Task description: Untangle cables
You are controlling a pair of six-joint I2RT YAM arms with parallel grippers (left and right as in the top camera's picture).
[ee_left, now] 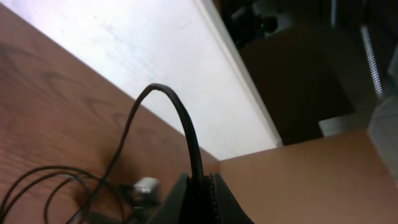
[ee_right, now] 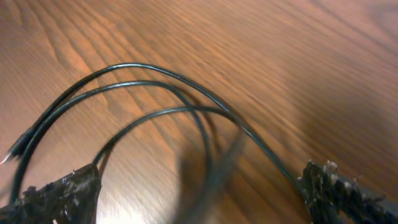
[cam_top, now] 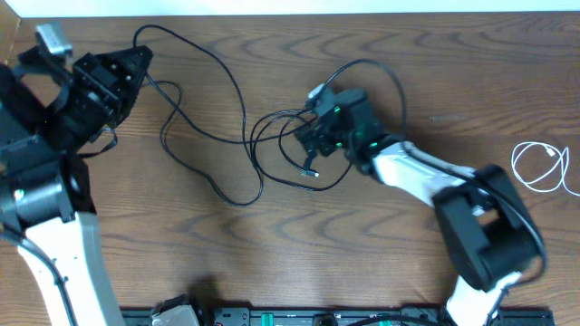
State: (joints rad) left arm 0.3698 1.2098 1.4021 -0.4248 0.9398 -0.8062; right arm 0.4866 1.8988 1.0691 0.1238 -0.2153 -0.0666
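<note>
The robot's left gripper should go down next, tilt its fingers down toward the bare wood of the table beneath, and let go of the black cable, because the cable stretches well away from the central coils.
Two long black cables (cam_top: 237, 100) lie in loose crossing loops across the middle of the wooden table (cam_top: 435, 72). My left gripper (cam_top: 134, 65), at the far left, is shut on one black cable, which arcs up out of the fingers in the left wrist view (ee_left: 186, 124). My right gripper (cam_top: 313, 140) is open and low over the tangle at the centre. Its fingers (ee_right: 199, 199) stand wide apart, with black cable strands (ee_right: 155, 87) curving between them. A small plug end (cam_top: 311, 170) lies just below it. The white cable (cam_top: 542, 167) lies coiled alone at the far right.
A black rail with equipment (cam_top: 272, 317) runs along the table's front edge. The table's far edge (cam_top: 299, 11) lies close behind the left gripper. A brown box (ee_left: 298, 74) stands beyond that edge in the left wrist view.
</note>
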